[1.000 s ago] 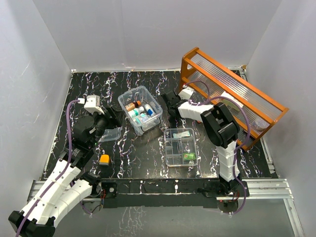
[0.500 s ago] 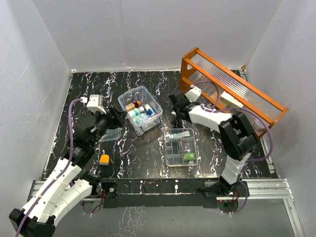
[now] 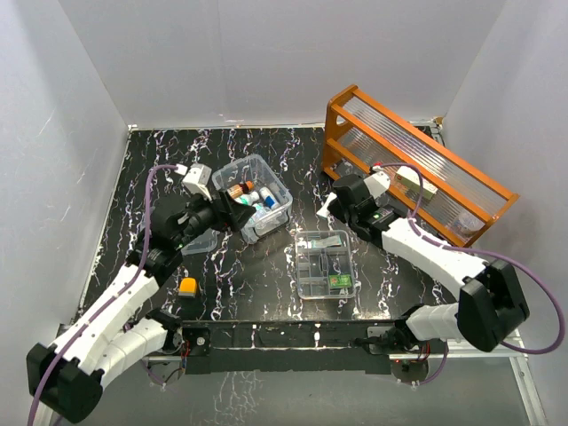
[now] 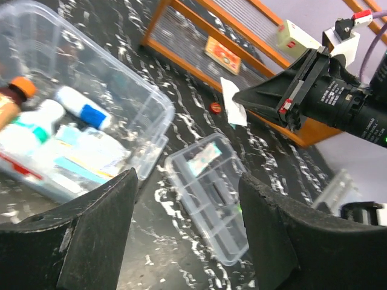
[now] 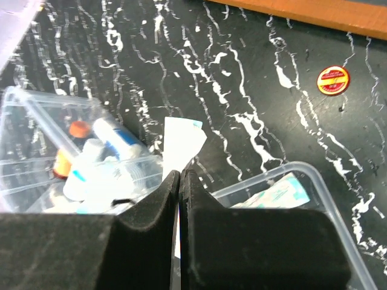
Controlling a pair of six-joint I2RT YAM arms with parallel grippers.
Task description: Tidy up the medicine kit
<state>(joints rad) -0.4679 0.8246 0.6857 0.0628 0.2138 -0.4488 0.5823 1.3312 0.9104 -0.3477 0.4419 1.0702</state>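
I will next move my left gripper across, past the box's near side, and onto the white sachet's loose end (image 3: 325, 209) (image 4: 229, 101), which sticks out from my right gripper.
The medicine kit's clear box (image 3: 253, 196) holds bottles and tubes at table centre. Its clear compartment tray (image 3: 324, 264) lies to the right and nearer, with a green item and a packet in it. My right gripper (image 3: 332, 206) hovers just beyond the tray's far edge, shut on a white sachet (image 5: 181, 142) that sticks out past the fingertips. The left wrist view shows the same sachet (image 4: 233, 104) hanging from it. My left gripper (image 3: 234, 214) is open and empty at the box's near-left corner. Its fingers (image 4: 91, 229) frame the tray (image 4: 211, 193).
The orange wooden rack (image 3: 417, 164) stands at the back right, and a small red round disc (image 5: 334, 80) lies on the table before it. A clear lid (image 3: 201, 241) lies under my left arm. An orange block (image 3: 187, 286) sits near the front left.
My right arm has swung out to the right, carrying the shut gripper and white sachet from beside the box toward the tray's far edge. My left gripper has moved right, up to the box.
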